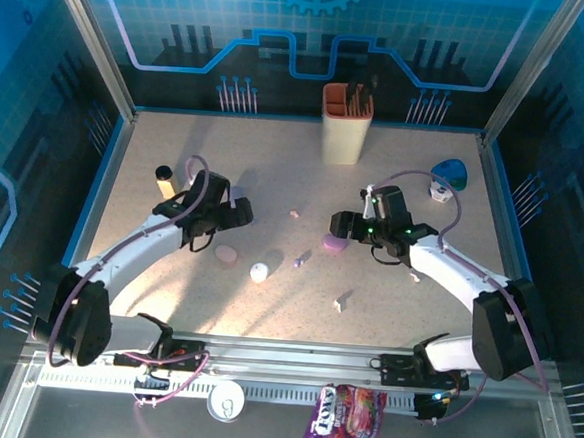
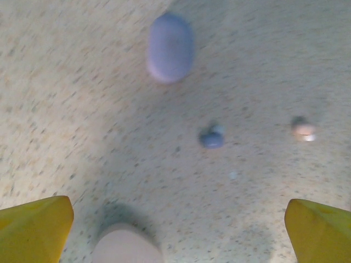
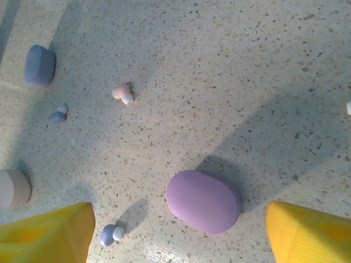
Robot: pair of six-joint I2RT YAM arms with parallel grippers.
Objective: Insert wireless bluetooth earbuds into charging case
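Note:
My left gripper should turn, draw back and lower its fingers astride the pale pink charging case [image 2: 126, 246], as the case lies below and back from it.
My left gripper [image 1: 228, 215] hangs open above the table, just behind a pink case [image 1: 226, 255]. A white case [image 1: 259, 272] lies beside that one. In the blurred left wrist view, a pale case [image 2: 126, 246] sits between the open fingers, with a purple earbud [image 2: 211, 137], a pink earbud [image 2: 303, 130] and a bluish case [image 2: 170, 47] beyond. My right gripper [image 1: 343, 226] is open over the lilac case [image 3: 203, 201], which lies shut between its yellow fingers. A purple earbud [image 3: 109, 234] rests by the left finger. A pink earbud [image 3: 122, 92] and another purple earbud [image 3: 57, 115] lie farther off.
An orange-rimmed holder [image 1: 346, 123] stands at the back. A blue object [image 1: 449, 173] and a small white box [image 1: 439, 192] sit back right, and a yellow-and-black cylinder [image 1: 165, 178] stands at the left. White earbuds [image 1: 341, 303] lie near the front. A candy bag [image 1: 345, 416] lies past the rail.

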